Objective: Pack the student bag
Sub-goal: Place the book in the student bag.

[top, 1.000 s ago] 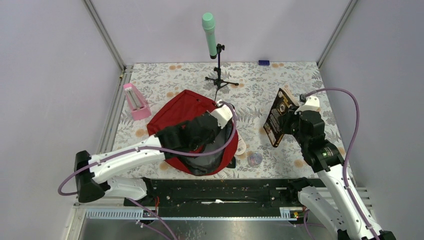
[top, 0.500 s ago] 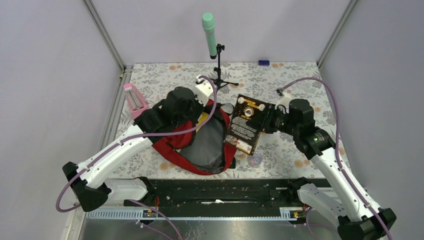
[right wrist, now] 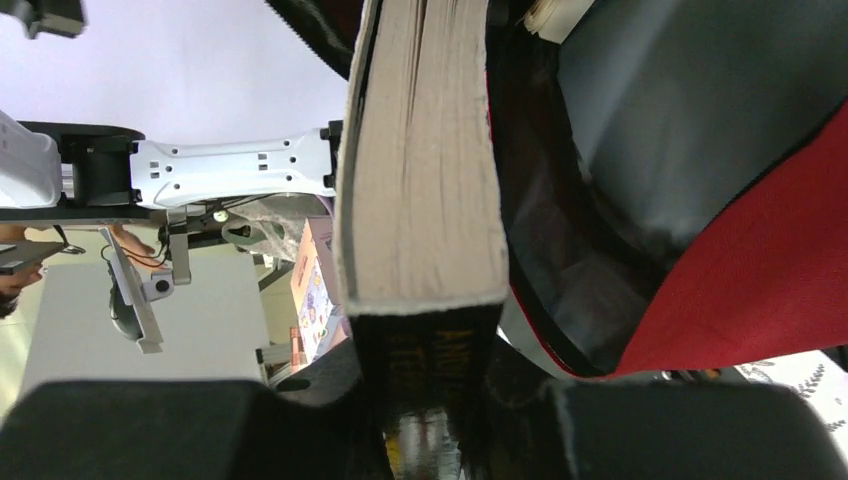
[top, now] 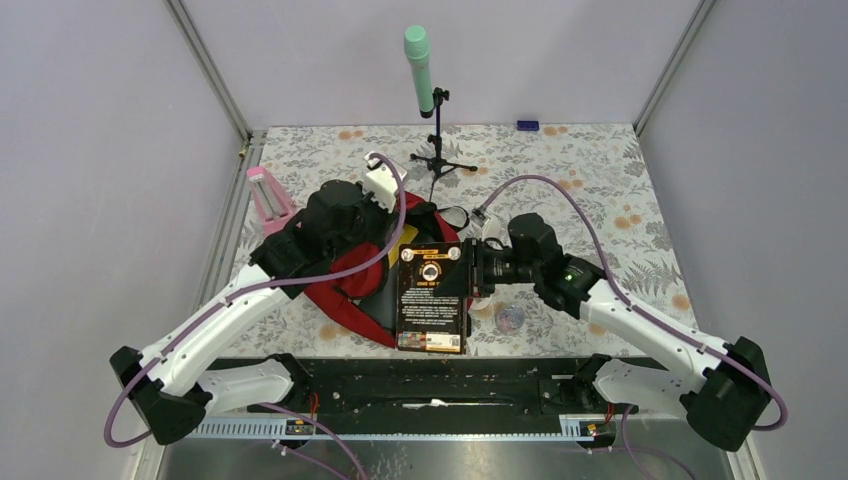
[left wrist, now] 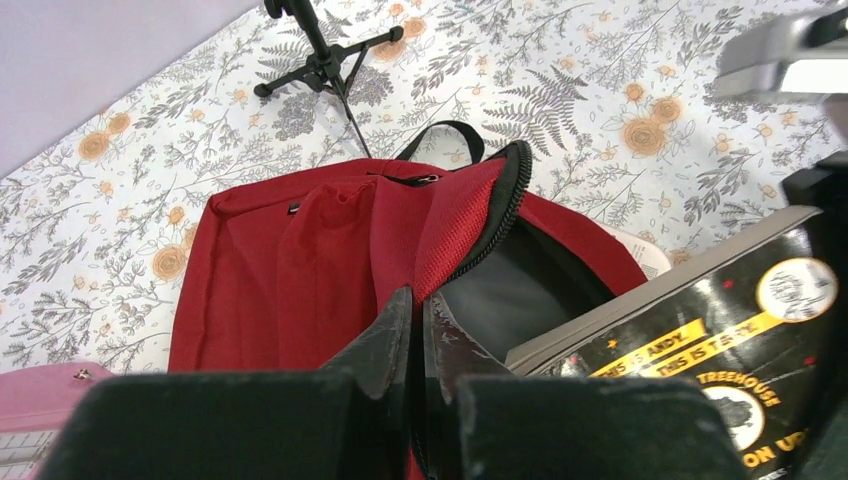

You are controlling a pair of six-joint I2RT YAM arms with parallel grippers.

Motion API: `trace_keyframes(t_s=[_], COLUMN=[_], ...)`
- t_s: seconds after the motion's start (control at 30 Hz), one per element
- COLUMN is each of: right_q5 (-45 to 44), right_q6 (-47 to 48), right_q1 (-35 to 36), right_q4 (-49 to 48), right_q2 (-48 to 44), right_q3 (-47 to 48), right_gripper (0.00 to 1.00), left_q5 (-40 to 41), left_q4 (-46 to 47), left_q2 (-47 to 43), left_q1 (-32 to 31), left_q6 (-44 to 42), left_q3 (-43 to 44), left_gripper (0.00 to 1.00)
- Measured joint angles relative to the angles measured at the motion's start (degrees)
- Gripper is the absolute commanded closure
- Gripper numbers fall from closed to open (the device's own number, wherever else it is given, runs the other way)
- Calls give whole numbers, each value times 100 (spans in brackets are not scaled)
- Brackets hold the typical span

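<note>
The book (top: 432, 300) goes left in the top view and down into the bag's opening (top: 424, 229) next, where my right gripper releases it, since the bag's zippered edge is held up.
The red student bag (top: 340, 300) lies open at mid-table, showing its dark grey lining (left wrist: 520, 290). My left gripper (top: 398, 240) is shut on the bag's zippered opening edge (left wrist: 470, 240) and holds it up; the jaws show pressed together in the left wrist view (left wrist: 420, 310). My right gripper (top: 470, 272) is shut on a thick black book (top: 432, 300) with yellow lettering. It holds the book by the spine over the bag's mouth. In the right wrist view the book's page edge (right wrist: 420, 200) is to the left of the grey lining (right wrist: 680, 120), with the spine between my right gripper's (right wrist: 425, 400) fingers.
A pink case (top: 268, 200) stands left of the bag. A green microphone on a black tripod (top: 432, 150) stands at the back. A small round clear object (top: 510, 318) lies right of the bag, and a blue item (top: 527, 125) lies by the back wall.
My right arm swung the book from the right side leftward and laid it over the bag's mouth. My left gripper pulled the bag's edge up and back, opening it.
</note>
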State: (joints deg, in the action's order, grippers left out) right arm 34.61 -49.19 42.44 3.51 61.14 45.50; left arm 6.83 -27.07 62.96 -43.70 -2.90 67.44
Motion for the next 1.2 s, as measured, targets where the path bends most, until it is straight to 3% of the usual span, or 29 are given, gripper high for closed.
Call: trace_keyframes(t_s=[0.13,0.6,0.97,1.2], right_q5=[-170,-2065,-3047,-4328], right_q6=[-256,-1725,-2116,-1996], right_q1=[116,120,476,1045], right_q4=[-109,-1526,-2721,-3762], right_q2=[188,1172,2063,2439], right_q3=[-15,-302,-101,-101], right_gripper=[100,100,100,100], left_q5=[-129,-743,-841,-955], left_q4=[162,450,452,470], left_q2=[-264,-686,-688,-688], left_q1=[22,33,44,74], left_q6=[-11,-166,-181,-177], left_q3=[-173,-509,-520,-520], left_gripper=[100,100,100,100])
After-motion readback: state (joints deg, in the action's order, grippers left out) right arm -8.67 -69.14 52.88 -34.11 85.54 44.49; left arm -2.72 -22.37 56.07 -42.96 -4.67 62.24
